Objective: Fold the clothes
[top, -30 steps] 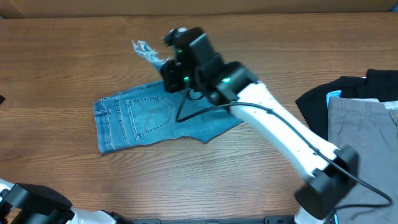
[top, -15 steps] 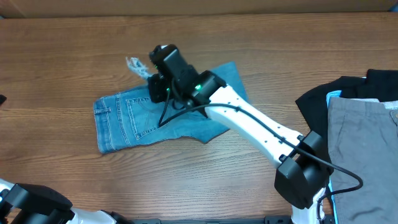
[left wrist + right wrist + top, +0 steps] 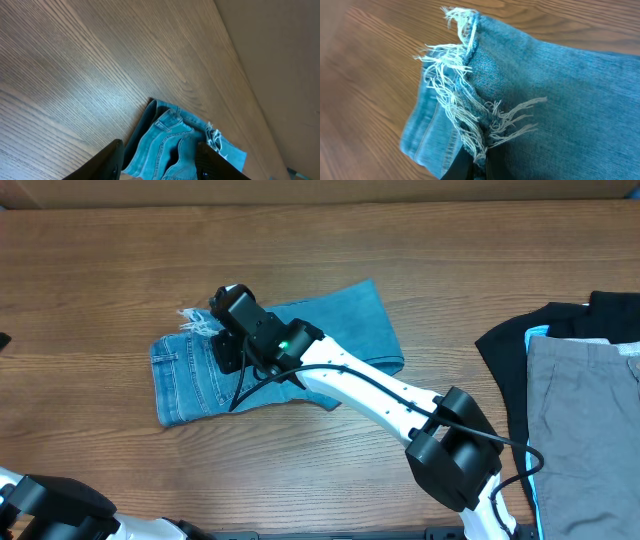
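Observation:
I will draw my right gripper back toward the jeans' waist edge next, low over the waist end [image 3: 429, 134], because the frayed hem [image 3: 465, 115] is still bunched short of that edge.
The light-blue jeans [image 3: 190, 385] lie left of the table's middle, pockets up. One leg [image 3: 350, 320] is doubled back over them. My right gripper [image 3: 214, 330] is shut on the frayed hem [image 3: 465, 115] of that leg and holds it low over the waist end. In the right wrist view the gripper [image 3: 479, 167] pinches the white threads. My left gripper [image 3: 160, 167] is open and empty, above bare wood, and the jeans [image 3: 175, 150] show between its fingers farther off. Grey trousers [image 3: 585, 410] lie on a black garment [image 3: 510, 340] at the right edge.
My right arm [image 3: 380, 395] stretches across the table from the front right over the jeans. The left arm's base [image 3: 50, 515] sits at the front left corner. A tan wall [image 3: 280, 60] borders the table's far side.
My right gripper has carried the frayed hem leftward and lower, from over the jeans' middle to their waist end, laying the leg over them. The left arm has not moved.

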You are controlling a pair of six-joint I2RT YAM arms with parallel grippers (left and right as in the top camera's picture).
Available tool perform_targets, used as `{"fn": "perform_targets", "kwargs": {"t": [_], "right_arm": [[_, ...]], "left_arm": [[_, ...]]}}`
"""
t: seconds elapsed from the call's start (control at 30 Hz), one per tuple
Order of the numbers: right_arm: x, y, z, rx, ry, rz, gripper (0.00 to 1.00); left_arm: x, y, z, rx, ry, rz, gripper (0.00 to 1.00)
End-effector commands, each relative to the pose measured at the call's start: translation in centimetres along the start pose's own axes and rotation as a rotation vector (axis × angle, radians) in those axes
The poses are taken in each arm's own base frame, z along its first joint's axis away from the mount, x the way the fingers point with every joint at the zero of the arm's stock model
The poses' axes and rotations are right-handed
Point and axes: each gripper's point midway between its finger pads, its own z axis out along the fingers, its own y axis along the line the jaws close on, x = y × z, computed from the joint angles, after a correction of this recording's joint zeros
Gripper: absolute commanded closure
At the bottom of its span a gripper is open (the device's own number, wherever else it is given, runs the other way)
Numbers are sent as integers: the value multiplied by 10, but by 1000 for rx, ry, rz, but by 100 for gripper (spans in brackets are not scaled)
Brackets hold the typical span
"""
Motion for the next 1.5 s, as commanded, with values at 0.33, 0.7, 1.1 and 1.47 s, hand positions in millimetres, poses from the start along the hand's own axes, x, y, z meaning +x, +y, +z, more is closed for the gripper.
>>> {"fn": "perform_targets", "kwargs": {"t": [0.33, 0.7, 1.1, 1.47], "right_arm": [[-2, 29, 5, -119, -11, -17, 96], [41, 65, 26, -214, 93, -63, 82], [67, 86, 21, -257, 153, -221, 68], [39, 7, 14, -105, 174, -96, 45]], "left_arm": [[0, -13, -11, 23, -28, 46, 50], [3, -24, -4, 21, -14, 90, 49], [3, -21, -3, 4, -14, 89, 48], [6, -24, -2, 7, -3, 95, 44]]}}
